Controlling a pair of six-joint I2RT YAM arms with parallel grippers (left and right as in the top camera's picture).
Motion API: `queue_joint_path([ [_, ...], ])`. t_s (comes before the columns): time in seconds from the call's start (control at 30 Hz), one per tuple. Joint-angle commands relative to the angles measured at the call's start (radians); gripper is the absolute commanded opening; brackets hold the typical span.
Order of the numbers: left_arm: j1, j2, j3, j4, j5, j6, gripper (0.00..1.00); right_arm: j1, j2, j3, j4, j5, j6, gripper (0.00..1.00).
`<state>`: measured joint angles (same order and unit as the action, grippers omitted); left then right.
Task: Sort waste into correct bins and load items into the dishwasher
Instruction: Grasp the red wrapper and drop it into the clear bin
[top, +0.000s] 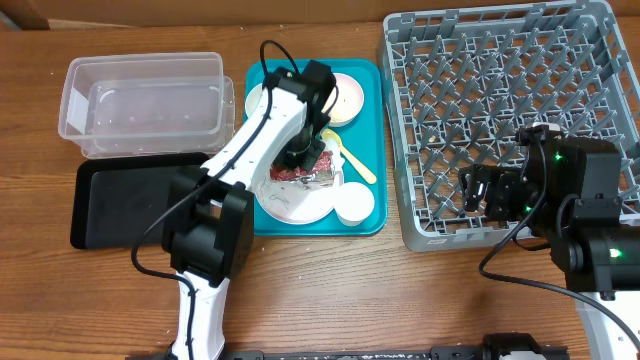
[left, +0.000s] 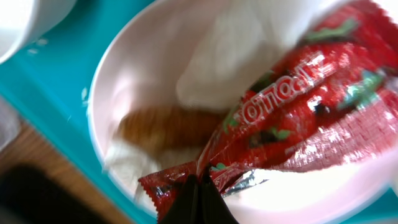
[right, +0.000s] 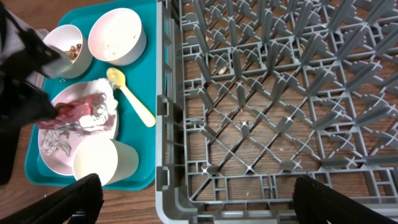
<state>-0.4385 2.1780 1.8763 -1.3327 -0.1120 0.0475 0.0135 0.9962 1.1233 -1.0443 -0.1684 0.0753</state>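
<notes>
My left gripper has the wrapper at the plate and should rise off the plate, carry the wrapper to the left in the overhead view and release it inside the clear plastic tub, which is empty.
My left gripper (top: 305, 160) is shut on the corner of the red wrapper with silver foil (left: 298, 118), its jaws (left: 199, 200) low over the white plate (left: 99, 106). A crumpled white napkin (left: 236, 56) and a brown food lump (left: 168, 127) lie on the plate beside the wrapper. On the teal tray (top: 372, 228) are also a white bowl (top: 347, 100), a second bowl with brown food (right: 62, 42), a small white cup (top: 356, 204) and a yellow spoon (top: 352, 160). My right gripper (top: 480, 190) is open and empty above the front left corner of the grey dish rack (top: 500, 120).
The clear plastic tub (top: 145, 100) stands at the back left, and the black tray (top: 110, 205) lies in front of it, left of the teal tray. The dish rack holds no dishes. Bare wooden table runs along the front edge.
</notes>
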Motion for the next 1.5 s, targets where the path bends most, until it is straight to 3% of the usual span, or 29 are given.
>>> queue_joint_path([
  [0.0, 0.006, -0.008, 0.225, -0.091, 0.048, -0.044, 0.04, -0.003, -0.003, 0.021, 0.001, -0.006, 0.003, 1.0],
  [0.17, 0.037, -0.008, 0.558, -0.262, 0.056, -0.055, 0.04, -0.003, -0.003, 0.021, 0.002, -0.006, 0.003, 1.0],
  [0.3, 0.126, -0.008, 0.718, -0.314, 0.05, -0.119, 0.04, -0.003, -0.003, 0.021, 0.001, -0.006, 0.003, 1.0],
  [0.53, 0.406, 0.011, 0.692, -0.282, 0.003, -0.37, 0.04, -0.003, -0.003, 0.021, -0.002, -0.01, 0.003, 1.0],
  [0.73, 0.571, 0.027, 0.561, -0.125, -0.003, -0.384, 0.04, -0.003, -0.003, 0.021, -0.002, -0.01, 0.003, 1.0],
  [0.77, 0.59, 0.027, 0.521, -0.09, -0.003, -0.384, 0.13, -0.003, -0.003, 0.021, -0.003, -0.01, 0.003, 1.0],
  [0.87, 0.609, 0.027, 0.452, -0.04, -0.003, -0.384, 0.55, -0.003, -0.003, 0.021, -0.006, -0.01, 0.003, 1.0],
  [0.9, 0.61, 0.027, 0.443, -0.036, -0.003, -0.384, 0.72, -0.003, -0.003, 0.021, -0.007, -0.01, 0.003, 1.0],
  [0.93, 0.61, 0.027, 0.436, -0.027, -0.01, -0.383, 1.0, -0.003, -0.003, 0.021, -0.008, -0.01, 0.003, 1.0],
  [1.1, 0.596, 0.024, 0.491, -0.055, 0.02, -0.354, 0.99, -0.003, -0.003, 0.021, -0.01, -0.01, 0.003, 1.0],
  [1.23, 0.549, 0.015, 0.591, -0.18, 0.149, -0.26, 0.9, -0.003, -0.003, 0.021, -0.012, -0.01, 0.003, 1.0],
  [1.37, 0.425, 0.013, 0.668, -0.349, 0.157, -0.228, 0.89, -0.003, -0.003, 0.021, -0.028, -0.009, 0.003, 1.0],
  [1.47, 0.305, 0.013, 0.65, -0.357, 0.172, -0.218, 0.87, -0.003, -0.003, 0.021, -0.037, -0.009, 0.003, 1.0],
])
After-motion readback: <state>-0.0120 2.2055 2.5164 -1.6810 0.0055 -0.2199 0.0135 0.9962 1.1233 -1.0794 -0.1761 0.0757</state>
